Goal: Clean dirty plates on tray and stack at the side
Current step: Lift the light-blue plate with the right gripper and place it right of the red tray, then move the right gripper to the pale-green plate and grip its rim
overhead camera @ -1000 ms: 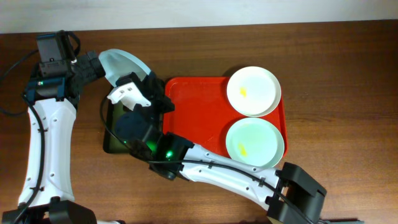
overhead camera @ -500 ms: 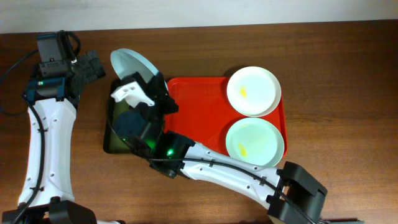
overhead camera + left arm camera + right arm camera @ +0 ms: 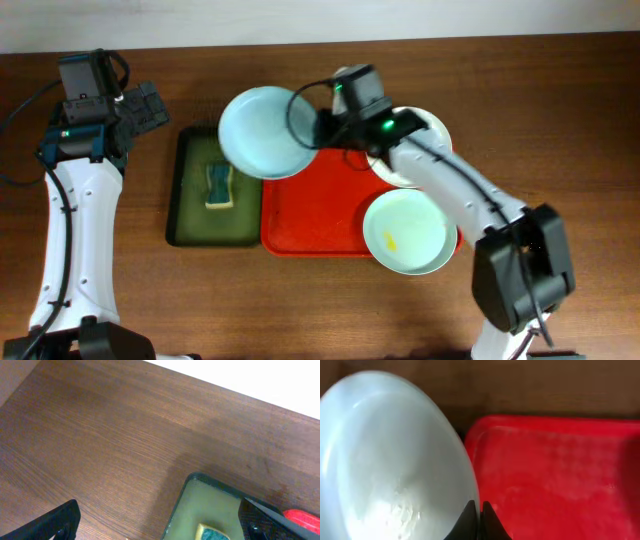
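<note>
The right gripper sweeps past the white plate (image 3: 438,135) and down to release next, as bare tabletop lies to the right of the red tray in the overhead view.
My right gripper (image 3: 312,130) is shut on the rim of the pale blue plate (image 3: 258,132) and holds it over the gap between the red tray (image 3: 310,215) and the dark green tray. In the right wrist view the fingers (image 3: 479,510) pinch the plate's edge (image 3: 390,460) beside the red tray (image 3: 555,470). The white plate (image 3: 438,135) lies at the tray's far right corner, partly under my right arm. The pale green plate (image 3: 405,232), with a yellow smear, lies at the near right corner. My left gripper (image 3: 150,105) is open and empty, left of the green tray.
A dark green tray (image 3: 190,190) left of the red tray holds a yellow and green sponge (image 3: 219,185). The left wrist view shows this tray (image 3: 210,505), the sponge (image 3: 212,534) and bare brown table between the open fingers (image 3: 160,522).
The pale blue plate has moved right, from beside my left gripper to the red tray's far left corner, now held by my right gripper. The sponge now lies uncovered in the green tray.
</note>
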`<state>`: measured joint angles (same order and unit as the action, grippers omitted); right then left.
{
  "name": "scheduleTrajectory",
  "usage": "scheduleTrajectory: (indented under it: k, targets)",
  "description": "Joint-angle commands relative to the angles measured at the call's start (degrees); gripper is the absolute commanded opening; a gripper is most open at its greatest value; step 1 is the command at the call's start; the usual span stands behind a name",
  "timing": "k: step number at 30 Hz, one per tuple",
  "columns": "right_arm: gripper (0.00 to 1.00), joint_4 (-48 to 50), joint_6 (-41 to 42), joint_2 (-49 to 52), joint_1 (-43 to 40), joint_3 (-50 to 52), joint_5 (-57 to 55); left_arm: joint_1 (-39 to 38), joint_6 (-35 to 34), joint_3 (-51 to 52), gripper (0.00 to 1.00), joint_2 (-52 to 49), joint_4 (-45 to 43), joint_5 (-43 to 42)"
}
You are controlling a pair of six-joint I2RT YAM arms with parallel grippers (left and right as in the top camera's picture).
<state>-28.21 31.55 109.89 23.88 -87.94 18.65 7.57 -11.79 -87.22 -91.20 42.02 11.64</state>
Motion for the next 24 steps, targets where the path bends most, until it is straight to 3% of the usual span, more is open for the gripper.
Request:
scheduleTrajectory:
  k: [1, 4, 6, 11, 14, 20, 22, 23, 24]
  targets:
    - [0.04, -6.0, 0.9, -2.2, -12.9, -0.2, 9.2, 0.1, -0.3, 0.0, 0.99, -0.1, -0.1, 0.6]
    - [0.04, -14.4, -1.2, -2.2, -27.7, -0.2, 9.2, 0.1, -0.3, 0.0, 0.99, -0.1, -0.1, 0.6]
    - [0.04, -20.3, -8.1, -2.2, -40.3, -0.2, 8.4, 0.1, -0.3, 0.0, 0.99, -0.1, -0.1, 0.6]
    - [0.04, -31.0, -11.8, -2.2, -57.2, -0.2, -3.9, 0.1, -0.3, 0.0, 1.00, -0.1, -0.1, 0.6]
    - [0.04, -33.6, -11.8, -2.1, -58.3, 1.9, -16.0, 0.1, -0.3, 0.0, 0.99, -0.1, -0.1, 0.6]
    - [0.05, -31.2, -11.9, -1.7, -56.4, 8.1, -16.4, 0.1, -0.3, 0.0, 0.99, -0.1, -0.1, 0.6]
    - [0.10, -30.7, -13.0, -1.7, -54.5, 8.9, -16.4, 0.1, -0.3, 0.0, 0.99, -0.1, -0.1, 0.6]
    - [0.20, -30.7, -13.6, -1.7, -53.8, 8.9, -16.4, 0.1, -0.3, 0.0, 0.99, -0.1, -0.1, 0.6]
    - [0.38, -31.0, -14.4, -1.7, -53.2, 8.9, -16.3, 0.1, -0.3, 0.0, 1.00, -0.1, -0.1, 0.6]
